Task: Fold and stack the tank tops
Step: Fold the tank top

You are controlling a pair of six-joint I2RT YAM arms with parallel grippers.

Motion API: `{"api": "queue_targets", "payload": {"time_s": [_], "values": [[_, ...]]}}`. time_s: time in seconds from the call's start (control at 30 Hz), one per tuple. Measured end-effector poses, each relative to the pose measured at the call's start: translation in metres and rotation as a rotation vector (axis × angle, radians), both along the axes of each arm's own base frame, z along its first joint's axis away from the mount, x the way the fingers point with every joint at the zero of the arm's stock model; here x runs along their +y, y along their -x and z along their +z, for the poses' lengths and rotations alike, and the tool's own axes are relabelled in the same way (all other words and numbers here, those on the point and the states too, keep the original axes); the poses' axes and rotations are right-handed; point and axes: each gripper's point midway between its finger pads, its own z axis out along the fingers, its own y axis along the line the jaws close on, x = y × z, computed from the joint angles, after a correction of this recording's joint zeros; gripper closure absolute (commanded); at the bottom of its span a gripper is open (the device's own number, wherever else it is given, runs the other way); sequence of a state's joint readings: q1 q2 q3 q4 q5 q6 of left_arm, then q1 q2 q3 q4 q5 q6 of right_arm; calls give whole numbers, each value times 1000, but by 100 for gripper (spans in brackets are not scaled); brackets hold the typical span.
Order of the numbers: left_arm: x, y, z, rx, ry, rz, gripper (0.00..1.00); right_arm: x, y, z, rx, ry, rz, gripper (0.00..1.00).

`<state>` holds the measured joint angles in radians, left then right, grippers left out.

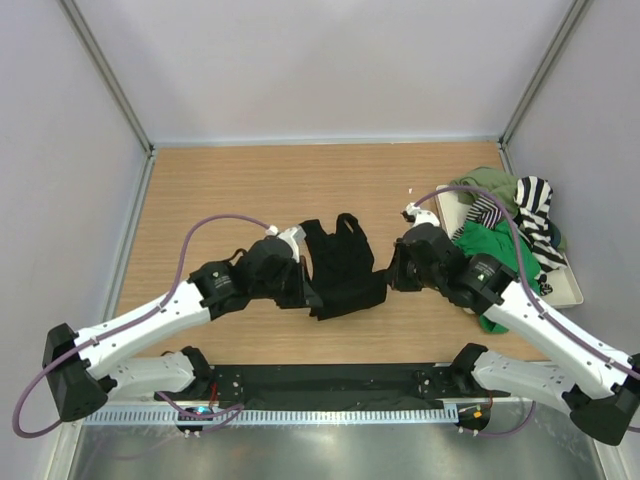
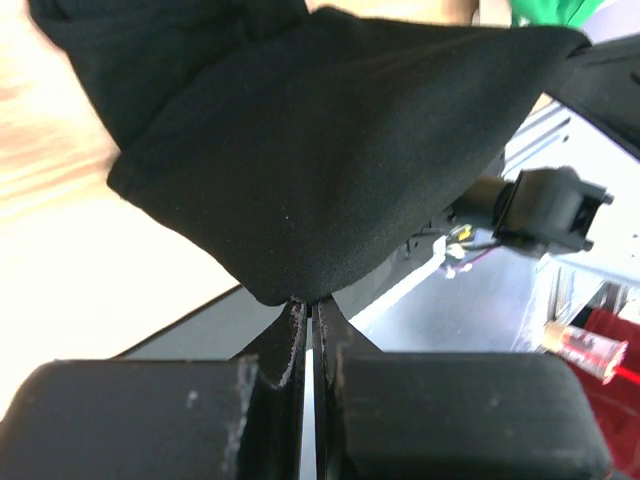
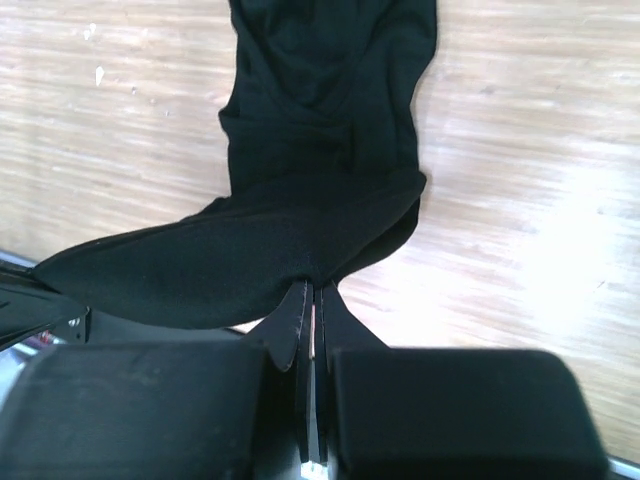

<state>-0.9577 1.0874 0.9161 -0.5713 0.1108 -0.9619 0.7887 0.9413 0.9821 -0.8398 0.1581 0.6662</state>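
Note:
My right gripper carries the pinched lower corner outward over the cloth next and releases it by the black tank top's straps, since those lie outward of it.
A black tank top [image 1: 343, 268] is stretched between my two grippers near the table's front middle, its straps pointing to the back. My left gripper [image 1: 309, 291] is shut on its left lower corner; in the left wrist view the black cloth [image 2: 320, 160] rises from the closed fingertips [image 2: 312, 303]. On the cloth's right lower corner my right gripper [image 1: 388, 272] is shut, and the right wrist view has the black cloth [image 3: 320, 170] running away from the pinched tips [image 3: 315, 287] across the wood. A green tank top [image 1: 495, 250], an olive one [image 1: 490, 184] and a striped one [image 1: 535, 210] lie heaped at the right.
The heap of garments rests in a white tray [image 1: 570, 290] by the right wall. Grey walls close the table on the left, back and right. A black rail [image 1: 330, 382] runs along the near edge between the arm bases.

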Motion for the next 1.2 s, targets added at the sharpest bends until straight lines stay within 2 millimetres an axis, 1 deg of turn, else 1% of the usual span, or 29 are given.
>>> {"api": "queue_targets", "payload": {"time_s": [0.17, 0.27, 0.4, 0.57, 0.73, 0.83, 0.97, 1.1, 1.2], "values": [[3, -19, 2, 10, 26, 46, 100, 5, -16, 7, -34, 21, -18, 99], [6, -32, -1, 25, 32, 76, 100, 11, -28, 11, -56, 31, -29, 99], [10, -46, -3, 44, 33, 102, 100, 18, -44, 8, -64, 53, -38, 99], [12, -64, 3, 42, 44, 117, 100, 17, -66, 5, -66, 69, -73, 99], [11, -88, 8, 40, 56, 133, 100, 9, -96, 9, -70, 48, -121, 99], [9, -103, 2, 55, 54, 137, 100, 5, -115, 6, -60, 35, -143, 99], [7, -119, -11, 89, 51, 143, 100, 1, -136, -3, -40, 31, -154, 99], [10, -138, -23, 126, 54, 167, 100, 6, -156, -11, -20, 23, -140, 99], [13, -151, -26, 138, 60, 187, 100, 12, -172, -13, -18, 16, -129, 99]]}}
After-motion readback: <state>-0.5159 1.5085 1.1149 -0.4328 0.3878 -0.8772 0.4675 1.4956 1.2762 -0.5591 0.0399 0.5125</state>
